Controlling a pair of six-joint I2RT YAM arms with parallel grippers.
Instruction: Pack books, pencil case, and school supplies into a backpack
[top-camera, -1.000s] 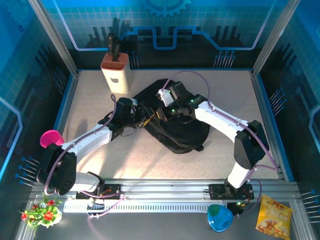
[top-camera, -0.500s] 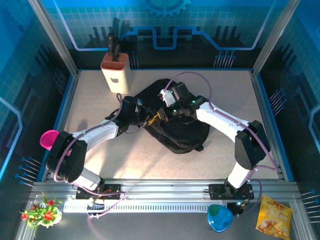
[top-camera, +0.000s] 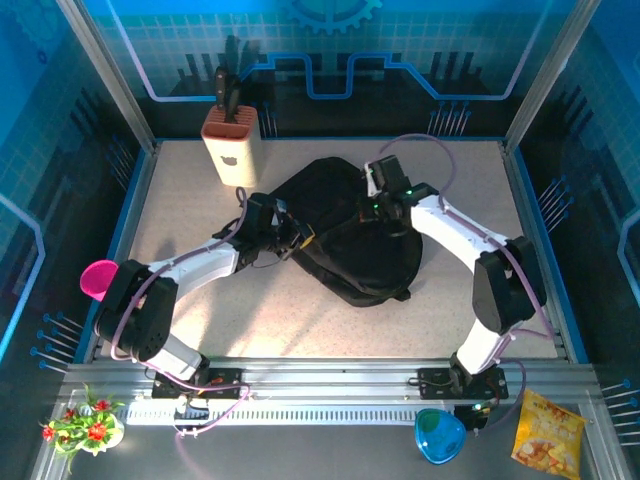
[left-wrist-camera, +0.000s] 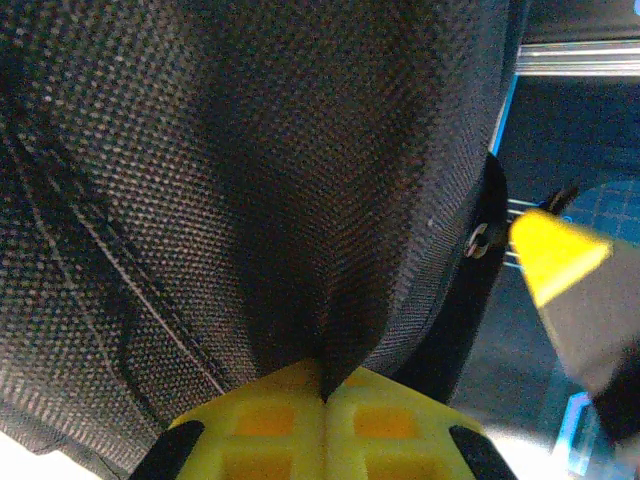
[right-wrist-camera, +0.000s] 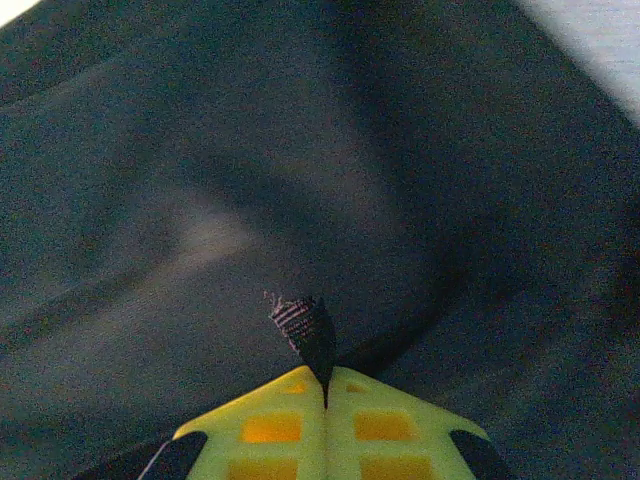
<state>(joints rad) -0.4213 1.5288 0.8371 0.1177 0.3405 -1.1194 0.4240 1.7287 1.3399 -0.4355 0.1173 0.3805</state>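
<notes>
My right gripper moves away from the knife block toward the bare tabletop (top-camera: 432, 168) beside the backpack next and releases the strap end, since the bag lies slanted.
The black backpack (top-camera: 355, 250) lies in the middle of the table. My left gripper (top-camera: 303, 238) is at its left edge, shut on a fold of the woven black fabric (left-wrist-camera: 330, 340); in the left wrist view the yellow fingertips (left-wrist-camera: 270, 420) meet under that fold. My right gripper (top-camera: 366, 208) is over the bag's upper right part. Its yellow fingers (right-wrist-camera: 390, 420) are shut on a small black strap end (right-wrist-camera: 305, 330) with a frayed striped tip, above dark backpack cloth (right-wrist-camera: 200, 200). The books, pencil case and school supplies are out of view.
A cream knife block (top-camera: 230, 145) stands at the back left of the table. A pink cup (top-camera: 100, 277) sits at the left edge. Below the front rail lie a blue bowl (top-camera: 438, 435), a snack bag (top-camera: 547, 432) and a small flower pot (top-camera: 85, 425).
My left gripper has closed on the backpack's fabric at its left edge. My right gripper has moved right and back with the strap end, and the bag's top now looks drawn over.
</notes>
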